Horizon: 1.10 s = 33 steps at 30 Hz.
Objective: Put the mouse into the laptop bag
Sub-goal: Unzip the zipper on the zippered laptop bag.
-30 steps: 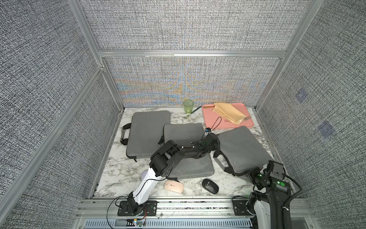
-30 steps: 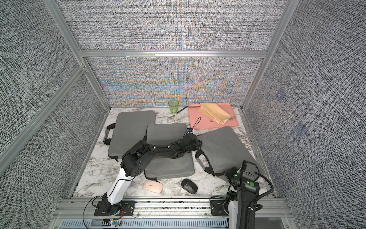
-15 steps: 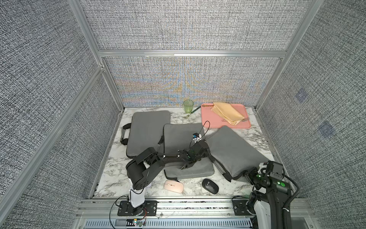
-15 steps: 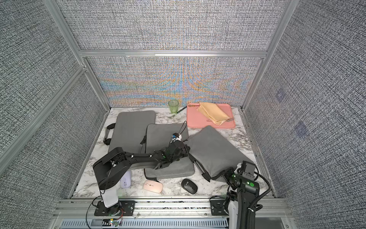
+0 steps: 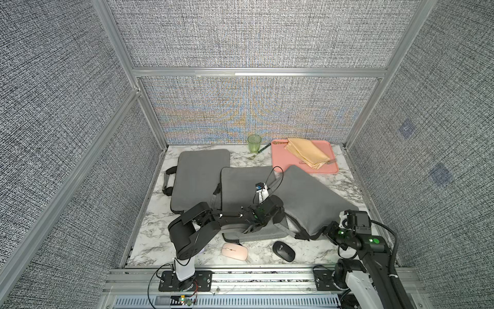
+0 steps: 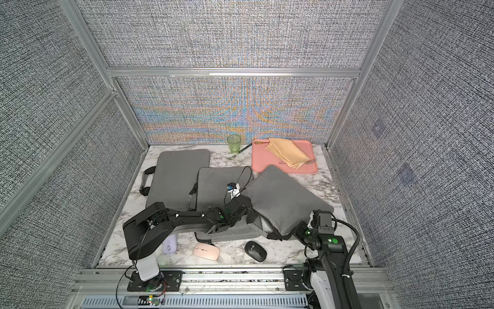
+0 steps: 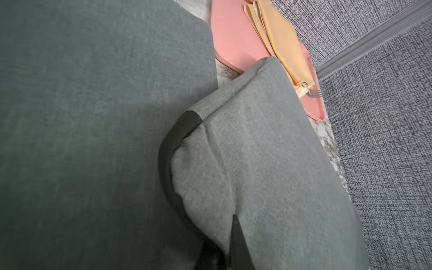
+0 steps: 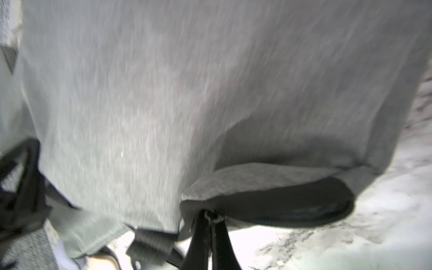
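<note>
The held bag lies slanted, so my left gripper should pull the dark-trimmed edge away from my right gripper, farther over the middle grey bag, and release it there.
Three mice lie along the table's front edge: a pink mouse (image 5: 234, 251) (image 6: 206, 251), a black mouse (image 5: 284, 251) (image 6: 255, 250) and a lilac mouse (image 6: 169, 244) half hidden behind my left arm. The rightmost grey laptop bag (image 5: 307, 200) (image 6: 283, 198) (image 7: 268, 163) (image 8: 163, 93) lies slanted, with both grippers on its near side. My left gripper (image 5: 278, 215) (image 7: 224, 257) is shut on that bag's dark-trimmed left edge. My right gripper (image 5: 327, 232) (image 8: 211, 224) is shut on the zipper pull at the near right corner, where a dark opening (image 8: 280, 205) gapes.
Two more grey laptop bags lie flat, one in the middle (image 5: 240, 187) (image 7: 93, 117) and one on the left (image 5: 200, 176). At the back stand a green cup (image 5: 254, 143), a fork (image 5: 256, 153) and a pink tray (image 5: 280, 157) with a folded yellow napkin (image 5: 307, 155). Walls enclose three sides.
My left gripper has kept hold of the right bag's left edge and pulled it left and toward the table's front. The bag has shifted and turned. My right gripper has kept its hold.
</note>
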Each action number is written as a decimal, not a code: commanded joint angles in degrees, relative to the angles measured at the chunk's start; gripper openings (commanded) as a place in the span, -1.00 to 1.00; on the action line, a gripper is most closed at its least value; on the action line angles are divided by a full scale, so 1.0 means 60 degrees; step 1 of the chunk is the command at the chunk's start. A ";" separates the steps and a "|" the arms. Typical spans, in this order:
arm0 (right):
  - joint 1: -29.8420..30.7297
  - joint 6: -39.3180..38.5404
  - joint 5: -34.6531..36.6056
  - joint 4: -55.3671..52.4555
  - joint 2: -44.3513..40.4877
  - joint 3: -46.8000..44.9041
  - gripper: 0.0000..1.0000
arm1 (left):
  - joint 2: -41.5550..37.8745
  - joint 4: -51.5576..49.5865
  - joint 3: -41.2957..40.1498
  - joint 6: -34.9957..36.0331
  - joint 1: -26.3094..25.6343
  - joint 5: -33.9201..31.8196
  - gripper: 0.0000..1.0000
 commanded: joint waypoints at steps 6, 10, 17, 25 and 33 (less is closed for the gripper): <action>0.2345 0.1364 0.0317 0.0271 -0.0154 -0.1009 -1.00 | 0.0051 -0.0801 0.0829 -0.0240 0.0090 -0.0833 -1.00; 0.3676 0.1682 0.0865 0.0601 0.0718 -0.0560 -1.00 | 0.0014 -0.1056 0.1037 -0.0249 0.0196 -0.0920 -1.00; 0.5710 0.2418 0.0932 0.2365 0.2478 0.0191 -1.00 | -0.0025 -0.1171 0.1162 -0.0331 0.0306 -0.0814 -1.00; 0.5436 0.2554 0.3106 0.1450 0.2037 0.0582 -1.00 | -0.0922 -0.1203 0.0002 -0.0912 0.0407 -0.1634 -1.00; 0.2827 0.1349 0.2236 0.1603 0.1862 0.0278 -1.00 | -0.1713 -0.0765 -0.1462 -0.1307 0.0606 -0.1995 -1.00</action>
